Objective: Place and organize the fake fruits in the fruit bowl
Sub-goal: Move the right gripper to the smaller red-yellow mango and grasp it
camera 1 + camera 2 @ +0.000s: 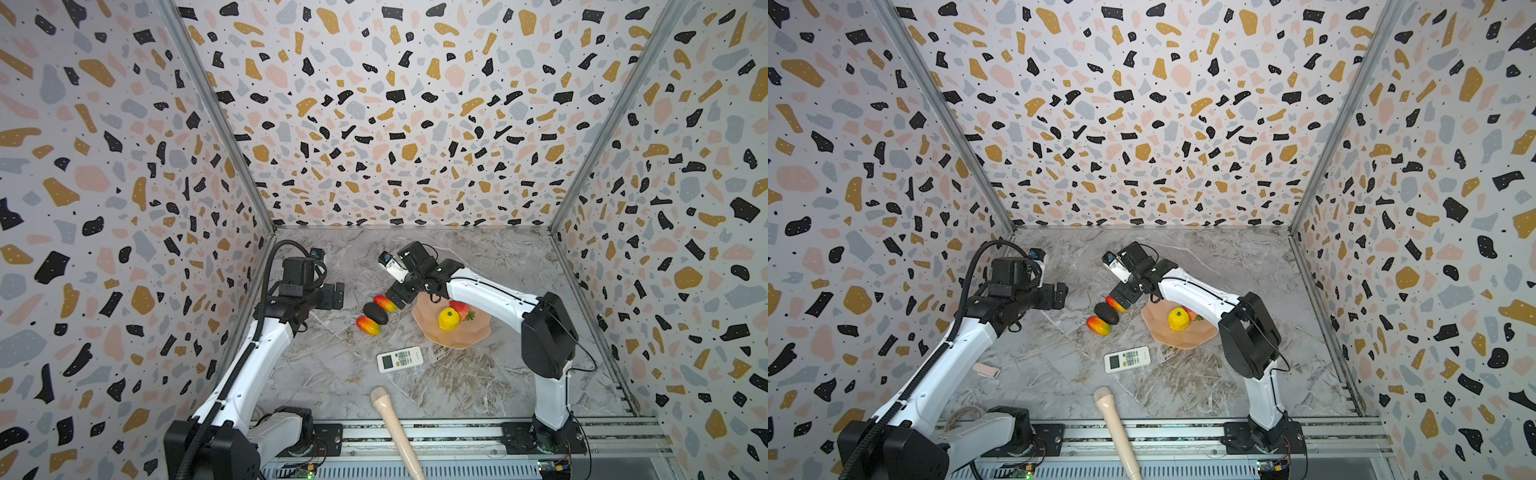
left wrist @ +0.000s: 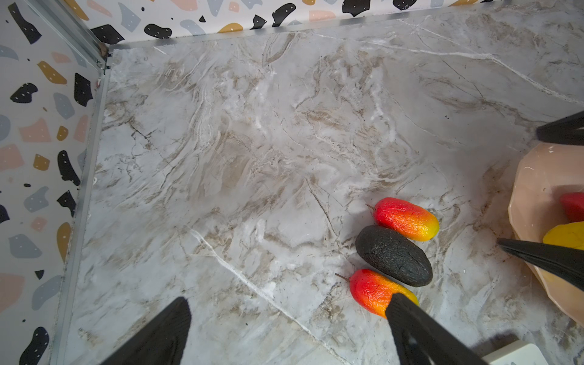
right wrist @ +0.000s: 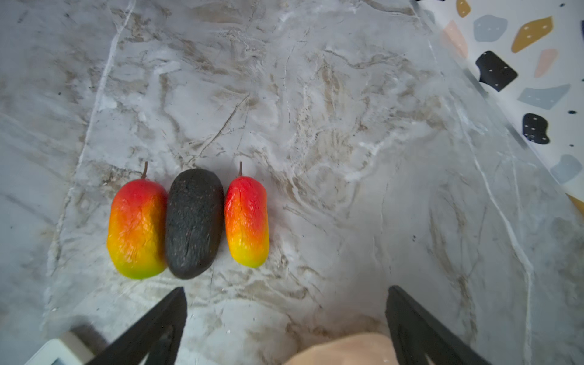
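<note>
I need to lower my right gripper next, from over the bowl's rim [image 3: 344,349] onto the middle of the far mango [image 3: 247,222] to close, because that fruit is nearest its open fingers.
The pale-pink fruit bowl [image 1: 457,343] [image 1: 1183,340] holds the yellow citrus [image 1: 449,319] and the strawberry [image 1: 460,309]. Left of it on the marble, a black avocado [image 1: 375,313] [image 3: 193,221] lies touching a mango on each side [image 3: 137,227] [image 3: 246,221]. My right gripper [image 1: 398,300] [image 3: 287,292] hangs open and empty over the bowl's far-left rim [image 3: 344,349], just short of the far mango [image 1: 385,303]. My left gripper [image 1: 338,295] [image 2: 290,303] is open and empty above the table, left of the three fruits; one fingertip overlaps the near mango [image 2: 373,289] in its wrist view.
A white remote control [image 1: 400,359] lies in front of the fruits. A long beige stick [image 1: 395,424] crosses the front rail. A small beige piece [image 1: 986,370] lies by the left arm. Patterned walls enclose three sides.
</note>
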You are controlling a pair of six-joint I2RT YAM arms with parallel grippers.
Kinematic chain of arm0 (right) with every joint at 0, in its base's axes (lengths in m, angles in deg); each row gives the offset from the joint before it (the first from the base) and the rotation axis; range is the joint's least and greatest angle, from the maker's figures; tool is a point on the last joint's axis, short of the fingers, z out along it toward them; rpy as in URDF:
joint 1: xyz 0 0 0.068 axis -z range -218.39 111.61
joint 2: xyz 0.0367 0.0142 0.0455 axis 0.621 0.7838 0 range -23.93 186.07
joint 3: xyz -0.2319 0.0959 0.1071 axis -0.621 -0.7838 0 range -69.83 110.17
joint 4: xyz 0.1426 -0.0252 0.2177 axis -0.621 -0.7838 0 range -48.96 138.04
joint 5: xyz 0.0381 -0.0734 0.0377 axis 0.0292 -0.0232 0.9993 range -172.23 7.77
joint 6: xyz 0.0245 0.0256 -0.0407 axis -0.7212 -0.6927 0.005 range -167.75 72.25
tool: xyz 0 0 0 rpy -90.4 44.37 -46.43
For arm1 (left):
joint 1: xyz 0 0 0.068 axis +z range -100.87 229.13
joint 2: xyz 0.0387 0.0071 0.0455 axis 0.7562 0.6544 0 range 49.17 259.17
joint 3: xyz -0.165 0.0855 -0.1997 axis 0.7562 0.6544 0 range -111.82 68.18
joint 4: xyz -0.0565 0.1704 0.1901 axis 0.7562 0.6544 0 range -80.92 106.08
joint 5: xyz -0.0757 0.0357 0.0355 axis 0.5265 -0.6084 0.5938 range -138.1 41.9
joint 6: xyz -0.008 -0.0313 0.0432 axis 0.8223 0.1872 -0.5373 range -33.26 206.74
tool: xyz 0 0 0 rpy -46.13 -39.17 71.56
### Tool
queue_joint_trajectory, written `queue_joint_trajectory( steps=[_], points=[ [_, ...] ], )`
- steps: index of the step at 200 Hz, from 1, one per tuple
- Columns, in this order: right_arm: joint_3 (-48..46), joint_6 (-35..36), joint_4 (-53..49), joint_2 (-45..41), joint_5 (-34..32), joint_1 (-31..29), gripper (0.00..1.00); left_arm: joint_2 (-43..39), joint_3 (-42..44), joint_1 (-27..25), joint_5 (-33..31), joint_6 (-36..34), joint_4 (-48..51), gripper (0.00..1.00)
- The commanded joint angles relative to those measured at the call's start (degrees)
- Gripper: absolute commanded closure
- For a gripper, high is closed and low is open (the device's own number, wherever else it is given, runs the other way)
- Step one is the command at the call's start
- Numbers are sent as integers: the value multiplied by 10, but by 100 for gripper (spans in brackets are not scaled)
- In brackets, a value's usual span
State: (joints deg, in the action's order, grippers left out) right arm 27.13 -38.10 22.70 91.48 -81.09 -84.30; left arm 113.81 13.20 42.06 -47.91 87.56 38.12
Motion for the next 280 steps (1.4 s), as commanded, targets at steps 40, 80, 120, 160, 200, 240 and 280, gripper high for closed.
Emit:
queue_joint_trajectory(
  steps=[40,80,120,160,200,240,280],
  points=[
    [113,13,-33,95,40,2,11,-8,8,4,5,-4,-11,0],
    [114,7,-30,115,64,2,17,-7,8,4,4,-4,-12,0],
    [111,1,-22,133,79,2,22,-6,8,4,4,-4,-11,0],
    [114,-7,-14,151,83,2,32,-7,8,4,4,-4,-12,0],
    [120,-9,-13,160,91,3,54,-7,8,4,3,-4,-10,0],
    [119,-9,-14,158,97,2,70,-9,8,4,3,-5,-11,0],
    [120,-8,-24,139,93,2,95,-12,8,4,1,-4,-12,0]
  ],
)
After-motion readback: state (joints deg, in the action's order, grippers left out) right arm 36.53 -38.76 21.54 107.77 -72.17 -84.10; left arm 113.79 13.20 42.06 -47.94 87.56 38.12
